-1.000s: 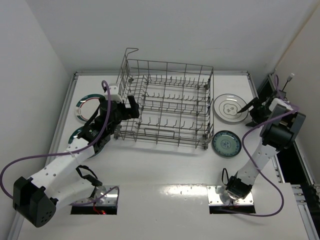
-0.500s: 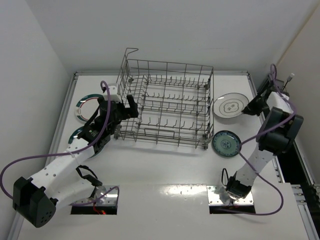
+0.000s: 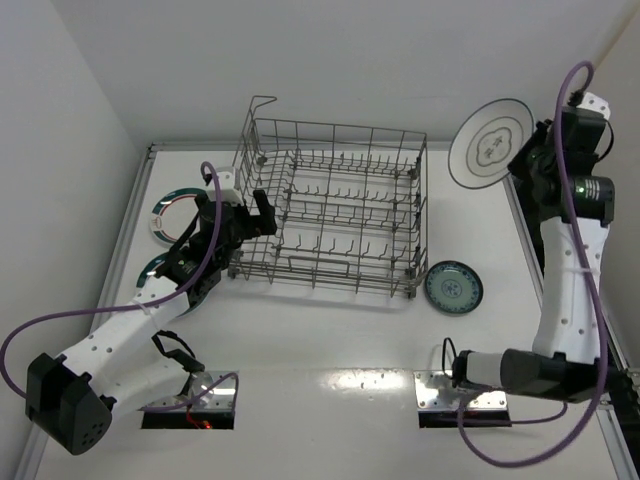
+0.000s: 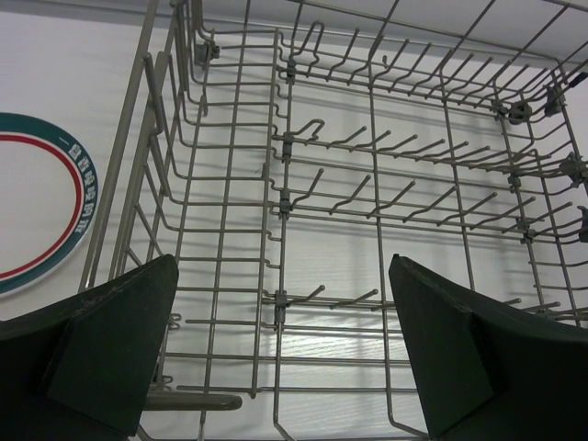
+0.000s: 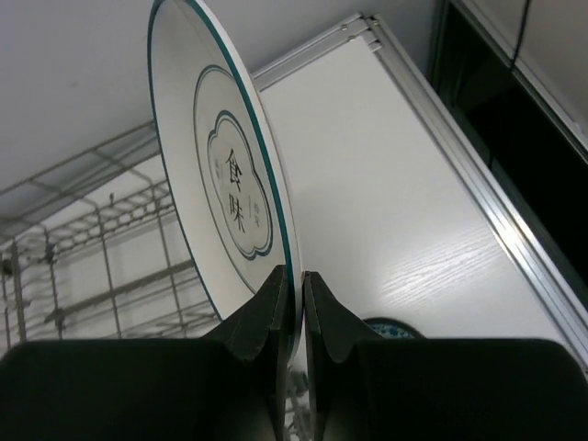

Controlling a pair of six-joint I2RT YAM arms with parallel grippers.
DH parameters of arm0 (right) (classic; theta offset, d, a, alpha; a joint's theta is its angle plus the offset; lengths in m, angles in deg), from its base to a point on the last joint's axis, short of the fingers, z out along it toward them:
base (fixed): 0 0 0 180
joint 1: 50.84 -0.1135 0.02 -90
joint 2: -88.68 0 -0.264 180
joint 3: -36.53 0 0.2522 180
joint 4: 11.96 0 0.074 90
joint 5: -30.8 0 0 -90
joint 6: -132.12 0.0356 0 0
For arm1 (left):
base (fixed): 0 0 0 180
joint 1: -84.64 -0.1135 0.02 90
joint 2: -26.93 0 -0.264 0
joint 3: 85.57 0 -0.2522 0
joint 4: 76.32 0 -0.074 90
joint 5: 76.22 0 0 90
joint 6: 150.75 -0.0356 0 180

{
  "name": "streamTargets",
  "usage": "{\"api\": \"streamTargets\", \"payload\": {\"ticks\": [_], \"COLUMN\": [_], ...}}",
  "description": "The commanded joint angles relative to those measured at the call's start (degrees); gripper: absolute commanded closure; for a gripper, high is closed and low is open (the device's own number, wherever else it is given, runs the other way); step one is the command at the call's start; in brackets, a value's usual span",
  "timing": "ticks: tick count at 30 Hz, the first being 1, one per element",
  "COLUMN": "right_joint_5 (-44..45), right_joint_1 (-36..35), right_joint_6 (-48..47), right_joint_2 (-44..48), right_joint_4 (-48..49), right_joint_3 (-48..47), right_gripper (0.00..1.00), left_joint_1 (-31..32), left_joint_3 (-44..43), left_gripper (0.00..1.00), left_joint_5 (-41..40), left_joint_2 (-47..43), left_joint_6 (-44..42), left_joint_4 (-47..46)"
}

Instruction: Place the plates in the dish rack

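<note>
The white plate turns in my right gripper and comes down next between the wire tines at the rack's end beside the teal-blue plate (image 3: pixel 453 287), since they stand empty.
My right gripper (image 3: pixel 528 160) (image 5: pixel 299 278) is shut on the rim of a white plate with a small centre pattern (image 3: pixel 490 143) (image 5: pixel 225 175), held on edge high in the air to the right of the dish rack (image 3: pixel 335 205) (image 4: pixel 367 184). A small teal-blue plate (image 3: pixel 453 287) lies flat on the table by the rack's front right corner. Two white plates with teal-and-red rim bands (image 3: pixel 172 212) (image 3: pixel 158 268) lie left of the rack, partly hidden by my left arm; one (image 4: pixel 41 207) shows in the left wrist view. My left gripper (image 3: pixel 262 212) (image 4: pixel 280 344) stands open at the rack's left end, nothing between its fingers.
White walls close in on the left, back and right. A raised metal rail (image 3: pixel 515 200) runs along the table's right edge, with dark equipment beyond it. A wire handle (image 3: pixel 262 105) sticks up from the rack's back left corner.
My right gripper shut on the centre-pattern plate where it lay right of the rack, then lifted it up and turned it on edge. The left arm has not moved.
</note>
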Motion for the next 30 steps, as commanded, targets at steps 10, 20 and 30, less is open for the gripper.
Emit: {"api": "streamTargets", "payload": {"ticks": [10, 20, 30], "right_joint_5": [19.41, 28.82, 32.34], "right_joint_1": [-25.91, -34.35, -40.32], "right_joint_6": [2.79, 6.66, 7.90], "right_joint_2": [3.26, -2.97, -16.93], "right_joint_4": [-6.10, -7.15, -11.19], "right_joint_3": [9.23, 13.19, 3.53], "right_gripper": [1.00, 1.00, 0.99], "left_joint_1": [0.70, 0.70, 0.70], "left_joint_3": [1.30, 1.30, 1.30], "left_gripper": [0.01, 0.01, 0.01], "left_joint_5": [-0.34, -0.34, -0.34], "left_joint_2": [1.31, 1.31, 1.31], "left_joint_6": [1.30, 1.30, 1.30], "left_joint_4": [0.84, 0.84, 0.84]}}
